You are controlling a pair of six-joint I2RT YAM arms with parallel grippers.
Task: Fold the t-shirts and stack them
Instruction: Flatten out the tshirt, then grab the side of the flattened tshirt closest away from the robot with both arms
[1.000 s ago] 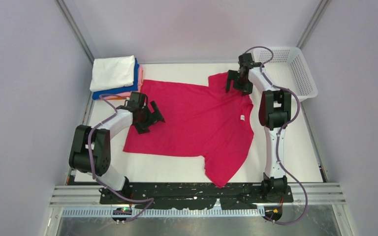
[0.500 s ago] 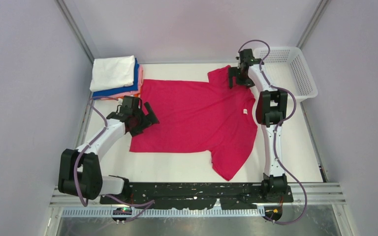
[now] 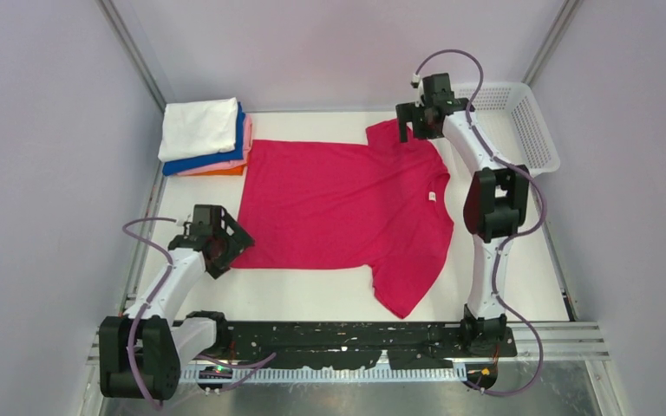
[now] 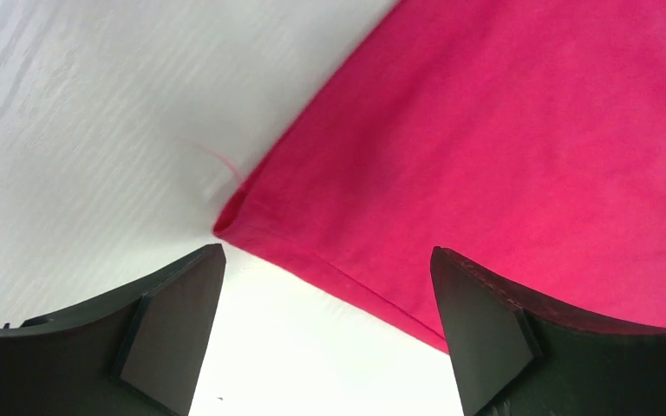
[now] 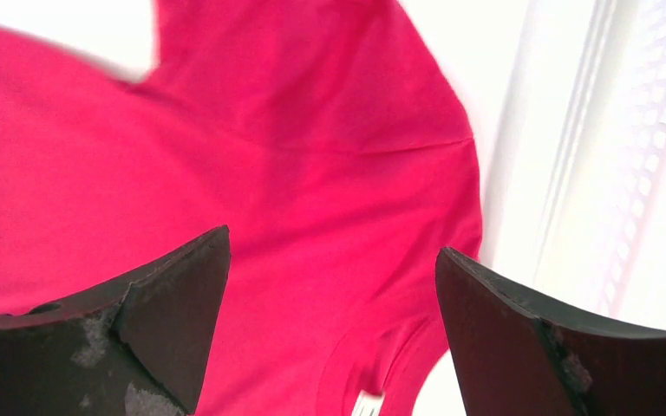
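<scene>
The near sleeve sticks out past the near edge of the magenta-red t-shirt, so I should next bring my right gripper back toward the black bar, turn it and lower it to close on the near sleeve's cuff [image 3: 391, 304].
A magenta-red t-shirt [image 3: 338, 204] lies spread flat on the white table, neck and small label [image 3: 431, 196] to the right, one sleeve far, one near. Folded t-shirts [image 3: 204, 134] are stacked at the far left: white on top, then blue, pink and orange. My left gripper [image 3: 225, 244] is open just above the shirt's near-left hem corner [image 4: 230, 221], with nothing between its fingers. My right gripper [image 3: 416, 130] is open above the far sleeve [image 5: 312, 95], also empty. In the right wrist view the collar and label [image 5: 366, 404] show between the fingers.
A white plastic mesh basket [image 3: 520, 121] stands at the far right, close behind the right arm. Grey walls enclose the table on three sides. A black rail [image 3: 347, 340] runs along the near edge.
The left gripper has pulled back toward the near left, off the shirt to its hem corner. The right gripper has risen. The shirt's lower edge now lies straighter.
</scene>
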